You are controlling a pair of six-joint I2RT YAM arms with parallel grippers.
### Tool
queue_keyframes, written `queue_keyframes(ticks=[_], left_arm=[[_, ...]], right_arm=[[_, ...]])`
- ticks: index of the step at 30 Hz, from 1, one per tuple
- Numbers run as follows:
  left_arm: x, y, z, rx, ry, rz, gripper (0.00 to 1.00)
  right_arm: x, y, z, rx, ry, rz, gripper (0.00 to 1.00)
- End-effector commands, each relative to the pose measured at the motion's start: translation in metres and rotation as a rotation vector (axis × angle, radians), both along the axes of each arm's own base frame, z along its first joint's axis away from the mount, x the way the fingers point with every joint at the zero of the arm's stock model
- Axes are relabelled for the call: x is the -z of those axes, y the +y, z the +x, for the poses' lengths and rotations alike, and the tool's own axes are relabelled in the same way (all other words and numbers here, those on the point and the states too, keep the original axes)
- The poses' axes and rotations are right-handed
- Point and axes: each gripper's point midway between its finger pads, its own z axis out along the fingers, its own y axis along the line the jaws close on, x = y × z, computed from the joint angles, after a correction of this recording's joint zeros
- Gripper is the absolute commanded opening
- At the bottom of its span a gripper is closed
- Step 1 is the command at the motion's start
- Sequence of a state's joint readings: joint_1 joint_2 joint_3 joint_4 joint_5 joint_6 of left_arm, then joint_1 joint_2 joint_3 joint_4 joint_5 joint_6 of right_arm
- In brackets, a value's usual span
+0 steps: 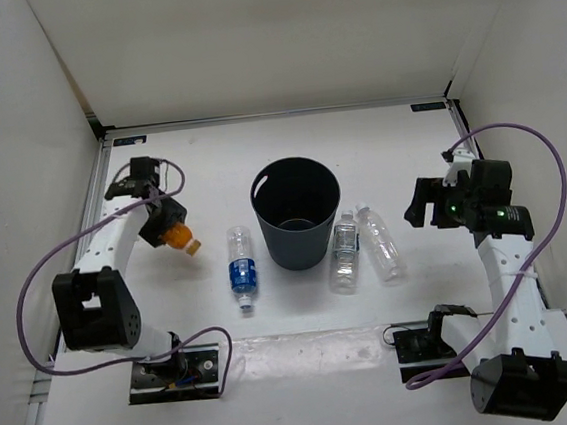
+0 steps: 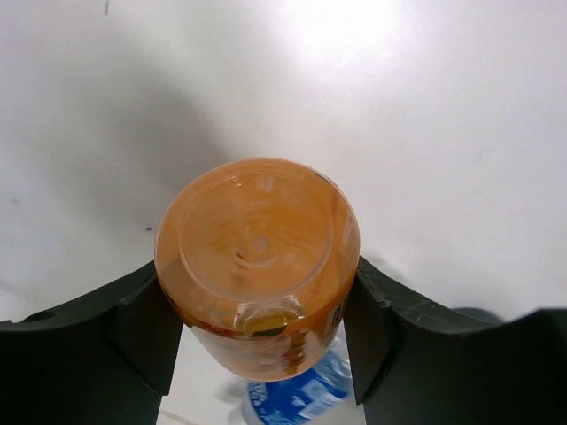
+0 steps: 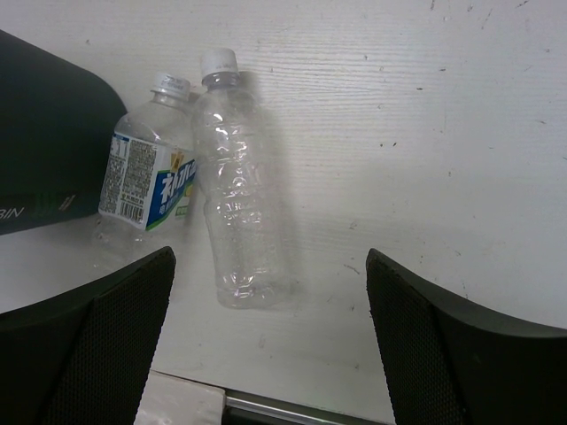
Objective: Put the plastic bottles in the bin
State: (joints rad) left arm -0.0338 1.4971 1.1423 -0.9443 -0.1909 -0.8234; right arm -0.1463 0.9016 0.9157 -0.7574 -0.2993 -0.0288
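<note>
The orange bottle (image 1: 178,238) needs to go up and to the right in the top view with my left gripper, clear of the bin's tall rim. Then my left gripper will release it over the bin's opening (image 1: 296,195).
My left gripper (image 1: 170,230) is shut on the short orange bottle (image 1: 178,238) and holds it above the table, left of the bin (image 1: 298,214). In the left wrist view the orange bottle (image 2: 258,266) fills the space between my fingers. The clear bottle with blue label (image 1: 242,268) lies on the table left of the bin; part of it shows in the left wrist view (image 2: 297,394). Two clear bottles lie right of the bin: a labelled one (image 1: 345,253) (image 3: 148,181) and a plain one (image 1: 379,242) (image 3: 239,190). My right gripper (image 1: 428,204) is open and empty, to their right.
White walls enclose the table on three sides. A metal strip (image 1: 307,349) runs along the near edge between the two arm bases. Purple cables (image 1: 553,197) loop beside each arm.
</note>
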Motion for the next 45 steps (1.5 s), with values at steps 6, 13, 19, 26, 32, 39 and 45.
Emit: queue_keyframes(ticks=[6,13,19,26,32,39,45], left_arm=[[-0.200,0.008,0.065,0.092,-0.730,0.096,0.61],[-0.298,-0.078,0.069,0.494,-0.954,0.058,0.61],[-0.312,-0.182,0.054,0.786,-1.035,0.033,0.61],[-0.287,-0.267,0.030,1.007,-1.005,0.046,0.61],[-0.261,-0.295,0.015,1.075,-0.951,0.015,0.64],[-0.224,-0.299,0.017,1.083,-0.843,0.014,0.86],[-0.248,-0.288,0.033,1.062,-0.870,0.090,1.00]], right_arm=[[-0.009,0.003,0.013,-0.014,-0.048,0.010,0.90],[0.001,0.010,0.007,-0.032,-0.062,0.085,0.90],[0.011,0.012,-0.003,0.034,-0.029,0.185,0.90],[0.013,0.010,-0.004,0.056,-0.026,0.195,0.90],[0.015,0.006,-0.003,0.078,-0.022,0.188,0.90],[0.017,0.003,0.000,0.099,-0.016,0.171,0.90],[-0.015,0.001,0.009,-0.036,-0.137,0.005,0.90]])
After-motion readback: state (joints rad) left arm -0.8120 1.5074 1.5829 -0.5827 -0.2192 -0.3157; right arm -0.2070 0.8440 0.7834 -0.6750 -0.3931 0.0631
